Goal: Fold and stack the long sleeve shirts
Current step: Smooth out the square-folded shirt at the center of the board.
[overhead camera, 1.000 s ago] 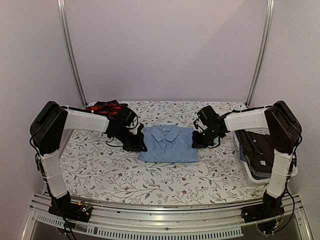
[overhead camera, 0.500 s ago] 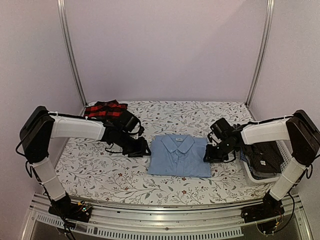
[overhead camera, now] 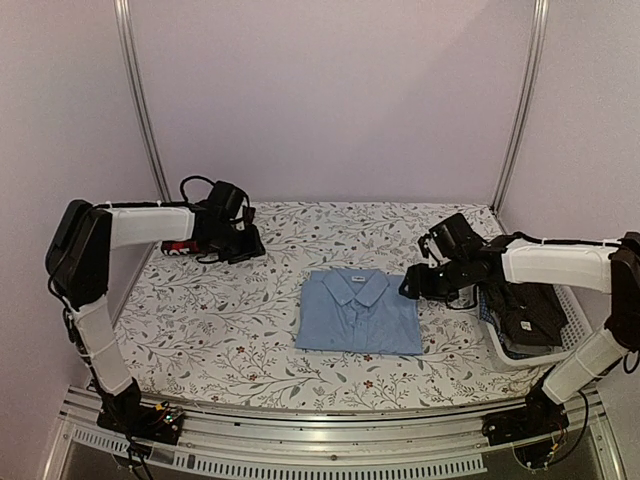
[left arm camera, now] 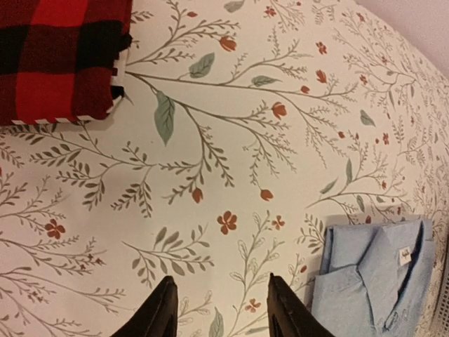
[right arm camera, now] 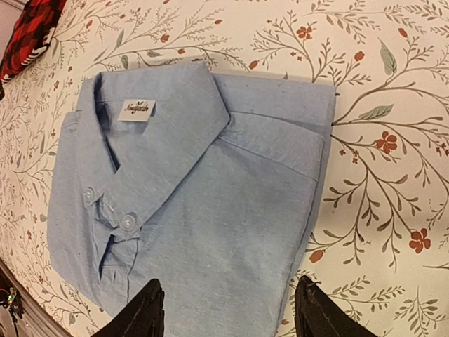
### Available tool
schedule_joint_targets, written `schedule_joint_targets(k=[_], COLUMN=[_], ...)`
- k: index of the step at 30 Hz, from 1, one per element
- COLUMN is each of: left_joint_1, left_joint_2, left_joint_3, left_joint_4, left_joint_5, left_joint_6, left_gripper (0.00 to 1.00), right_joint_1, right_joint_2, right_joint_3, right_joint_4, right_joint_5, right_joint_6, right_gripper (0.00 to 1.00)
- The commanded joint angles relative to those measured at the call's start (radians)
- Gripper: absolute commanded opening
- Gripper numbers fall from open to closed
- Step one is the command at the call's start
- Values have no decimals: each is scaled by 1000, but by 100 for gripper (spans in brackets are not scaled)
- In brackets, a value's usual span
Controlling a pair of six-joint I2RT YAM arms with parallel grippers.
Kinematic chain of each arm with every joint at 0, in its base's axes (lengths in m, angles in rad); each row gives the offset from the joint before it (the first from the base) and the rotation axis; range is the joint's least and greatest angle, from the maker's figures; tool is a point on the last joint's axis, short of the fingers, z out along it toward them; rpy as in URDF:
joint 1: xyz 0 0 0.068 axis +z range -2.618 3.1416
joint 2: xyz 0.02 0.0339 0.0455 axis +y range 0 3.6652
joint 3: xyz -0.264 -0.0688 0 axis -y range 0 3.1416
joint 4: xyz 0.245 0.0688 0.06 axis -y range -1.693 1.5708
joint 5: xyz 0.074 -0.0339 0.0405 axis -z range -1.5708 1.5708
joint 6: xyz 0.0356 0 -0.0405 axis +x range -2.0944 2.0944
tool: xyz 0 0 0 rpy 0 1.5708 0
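Observation:
My left gripper moves down and across onto the plaid shirt's near corner (left arm camera: 111,107) next, as that corner is below it and to its left in the wrist view.
A light blue long sleeve shirt (overhead camera: 360,312) lies folded, collar up, in the middle of the table; it also shows as the blue shirt (left arm camera: 372,274) and the blue shirt (right arm camera: 189,189). A red-and-black plaid shirt (left arm camera: 56,56) lies folded at the far left, mostly hidden behind my left arm in the top view. My left gripper (overhead camera: 238,243) (left arm camera: 220,278) hovers open over bare tablecloth between the two shirts. My right gripper (overhead camera: 412,285) (right arm camera: 230,281) is open above the blue shirt's right part, holding nothing.
A white basket (overhead camera: 520,358) at the right edge holds dark shirts (overhead camera: 525,305). The flowered tablecloth (overhead camera: 230,320) covers the table. Metal posts stand at the two back corners, and the plaid shirt's corner (right arm camera: 31,31) shows in the right wrist view.
Both grippers dragged the blue shirt toward the near right, then opened and let go of it. The left arm has drawn back to the far left by the plaid shirt. The right gripper has lifted slightly.

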State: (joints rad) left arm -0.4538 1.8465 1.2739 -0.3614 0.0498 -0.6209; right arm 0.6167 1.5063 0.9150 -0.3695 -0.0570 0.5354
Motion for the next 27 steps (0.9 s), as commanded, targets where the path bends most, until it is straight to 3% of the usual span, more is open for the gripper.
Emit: schedule_joint_targets(k=[1, 12, 27], left_joint_1=[56, 119, 147], left_joint_2=[105, 305, 402], left_joint_3=[91, 278, 355], left_joint_4=[-14, -29, -40], left_joint_5=[-121, -164, -265], left_joint_6=[41, 29, -43], left_gripper=[43, 41, 39], right_joint_1=[19, 23, 22], right_joint_2=[-48, -114, -173], right_joint_3=[37, 38, 15], right_joint_4=[21, 21, 57], right_joint_5=[35, 44, 97], right_joint_6=[-6, -21, 0], right_gripper=[65, 69, 70])
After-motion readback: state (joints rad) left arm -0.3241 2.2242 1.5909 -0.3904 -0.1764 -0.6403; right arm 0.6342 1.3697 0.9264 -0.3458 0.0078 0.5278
